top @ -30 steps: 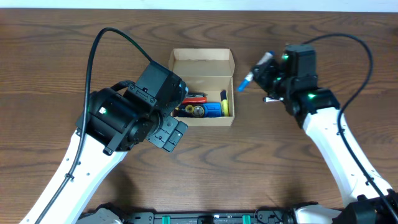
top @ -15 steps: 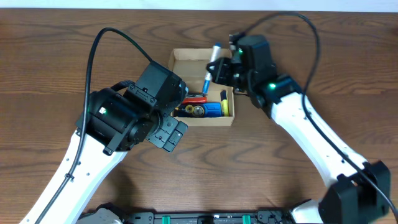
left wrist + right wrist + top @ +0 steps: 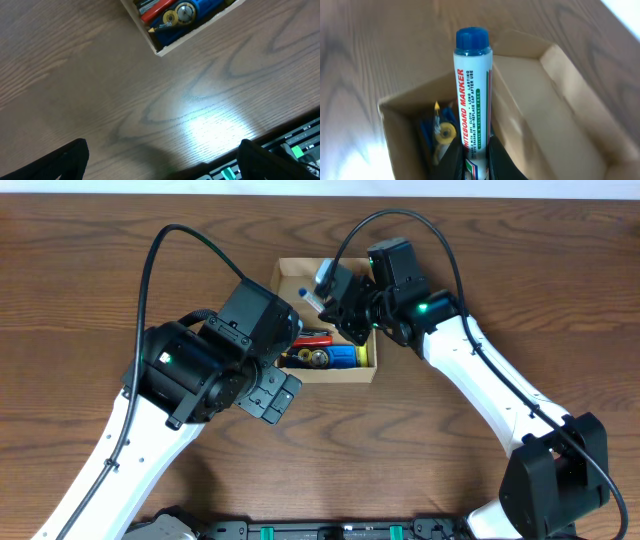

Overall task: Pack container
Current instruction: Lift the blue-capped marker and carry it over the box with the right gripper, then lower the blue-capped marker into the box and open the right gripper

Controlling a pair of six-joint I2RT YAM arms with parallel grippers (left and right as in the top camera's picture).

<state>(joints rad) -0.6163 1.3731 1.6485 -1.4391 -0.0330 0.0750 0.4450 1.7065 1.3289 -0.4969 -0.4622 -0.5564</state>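
Observation:
I need to turn my right gripper into line next and lower it inside by the lid, because the marker is slanted above the box (image 3: 530, 100) while the red pen lies lengthwise.
The container (image 3: 366, 369) is a tan cardboard box, open, with several small red, blue and yellow items lying along its near side. My right gripper (image 3: 335, 298) is shut on a white whiteboard marker with a blue cap (image 3: 472, 95) and holds it over the open box (image 3: 530, 100); the marker (image 3: 320, 283) points toward the box's far left. My left gripper (image 3: 160, 165) is open and empty above bare table, just left of the box's near corner (image 3: 160, 50).
The left arm's body (image 3: 215, 365) covers the box's left side. A black rail with green lights (image 3: 280, 145) runs along the table's near edge. The box's flap lid (image 3: 325, 268) stands at its far side.
My right arm has swung left from beside the box, carrying the marker over the box's opening. The left arm has not moved.

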